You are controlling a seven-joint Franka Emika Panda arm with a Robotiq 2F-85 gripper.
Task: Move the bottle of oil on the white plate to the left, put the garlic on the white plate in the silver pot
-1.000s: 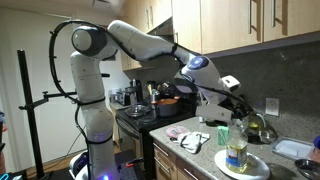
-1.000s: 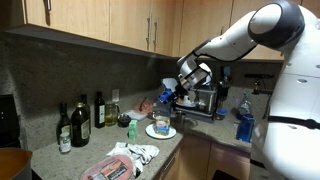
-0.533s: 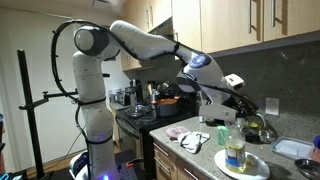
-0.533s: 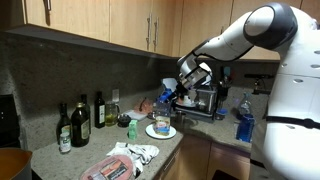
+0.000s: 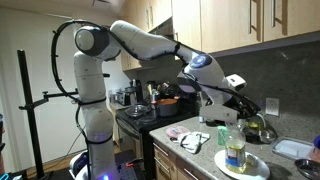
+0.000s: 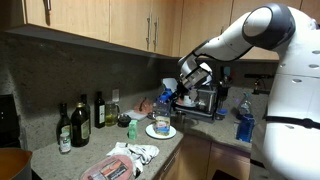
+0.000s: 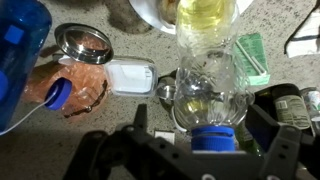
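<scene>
My open fingers are already on either side of the bottle's top, so next they must lower past the blue cap (image 7: pixel 213 138) and close on the bottle's clear part.
The bottle of oil (image 5: pixel 235 150) stands upright on the white plate (image 5: pixel 250 170) near the counter's front edge, and shows in both exterior views (image 6: pixel 161 122). In the wrist view I look down on its blue cap (image 7: pixel 213 138), its clear shoulders and the yellow oil below. My gripper (image 7: pixel 203 128) is open, with one finger on each side of the bottle's top, apart from it. It hangs just above the bottle (image 5: pixel 229 120). The plate (image 6: pixel 160 132) shows round the bottle's base. The garlic sits on the white plate beside the bottle's base.
Dark slim bottles (image 6: pixel 80 120) stand by the wall, and a small green carton (image 6: pixel 131 130) stands near the plate. A blue spray bottle (image 6: pixel 243 120), a lidded jar (image 7: pixel 83 42), a white box (image 7: pixel 130 75), a cloth (image 6: pixel 135 152) and packaged meat (image 6: pixel 110 167) lie around. A stove with pots (image 5: pixel 150 100) is beside the counter.
</scene>
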